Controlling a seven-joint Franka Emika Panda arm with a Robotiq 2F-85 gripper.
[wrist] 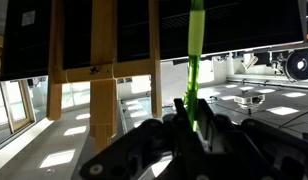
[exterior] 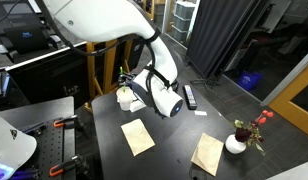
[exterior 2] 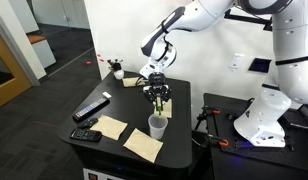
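My gripper lowers and releases the green stem inside the white cup's opening (exterior 2: 157, 118) next, since that opening lies below and the stem hangs over it.
My gripper (wrist: 191, 122) is shut on a thin green stem (wrist: 195, 55) that rises straight up from between the fingers in the wrist view. In an exterior view the gripper (exterior 2: 157, 92) points sideways, with the green stem hanging under it just above a white cup (exterior 2: 157, 127) on the black table (exterior 2: 184, 140). In an exterior view the white wrist (exterior: 160, 96) hides most of the gripper, and the cup (exterior: 124, 98) stands just beside it.
Two tan napkins (exterior 2: 112, 127) (exterior 2: 144, 145) lie flat near the cup. Two dark remotes (exterior 2: 92, 108) (exterior 2: 86, 135) lie at the table's edge. A small white vase with red flowers (exterior: 237, 142) stands at a corner. One of the remotes shows near the wrist in an exterior view.
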